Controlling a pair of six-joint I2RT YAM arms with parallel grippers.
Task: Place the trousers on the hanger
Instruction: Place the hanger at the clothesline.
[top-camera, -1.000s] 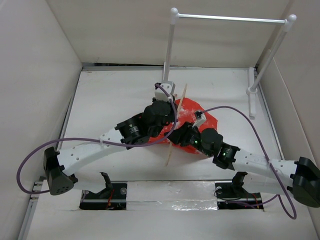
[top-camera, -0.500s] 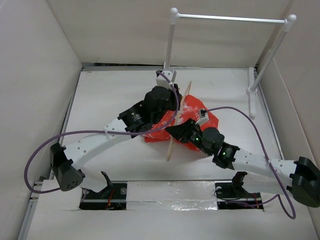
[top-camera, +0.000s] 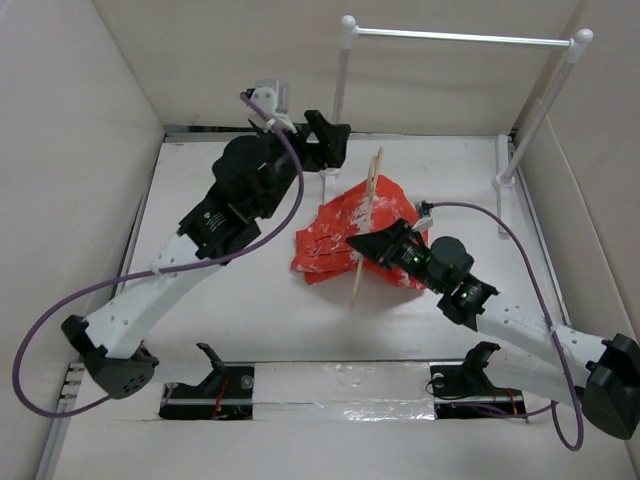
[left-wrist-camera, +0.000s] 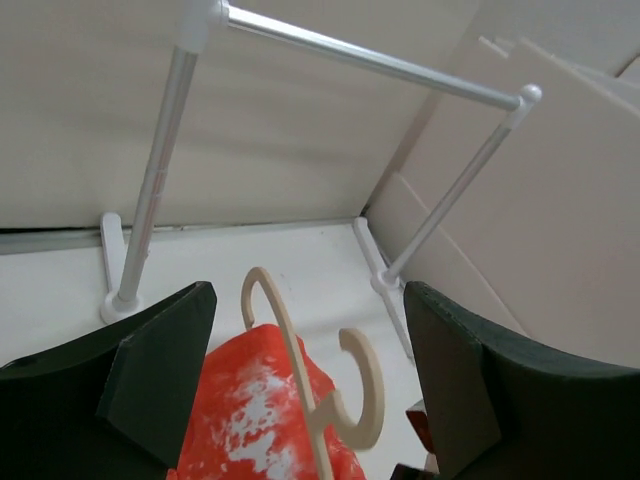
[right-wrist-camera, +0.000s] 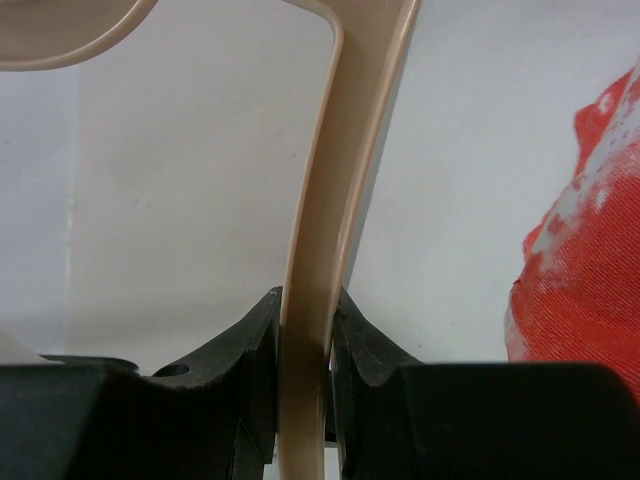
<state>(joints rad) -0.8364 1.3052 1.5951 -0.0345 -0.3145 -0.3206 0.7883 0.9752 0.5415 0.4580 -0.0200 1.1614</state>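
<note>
My right gripper carries the hanger (top-camera: 373, 183) up and outward over the stand's bare white bar (top-camera: 490, 39) next and releases it, since it ends in an open hook.
The orange-red trousers (top-camera: 328, 238) lie bunched in the middle of the table, with part of the cloth lifted against the hanger (top-camera: 373, 183). The thin beige hanger stands tilted, its top toward the back. My right gripper (top-camera: 360, 243) is shut on it partway down. In the right wrist view the hanger's bar (right-wrist-camera: 325, 200) is pinched between the black fingers (right-wrist-camera: 250, 340), with the trousers (right-wrist-camera: 585, 270) at the right. My left gripper (top-camera: 333, 140) hangs open above the back of the table, holding nothing. In its wrist view the hanger's hook (left-wrist-camera: 368, 385) and the trousers (left-wrist-camera: 245, 400) lie below its spread jaws.
A white two-post rail stand (top-camera: 460, 38) stands at the back right, its feet on the table; its bar (left-wrist-camera: 360, 58) crosses the left wrist view. Pale walls enclose the table on three sides. A purple cable (top-camera: 470, 212) trails from each arm.
My left gripper has opened, let go at the trousers and drawn up and back toward the far left. The right gripper has kept its grip on the hanger, which now stands more upright.
</note>
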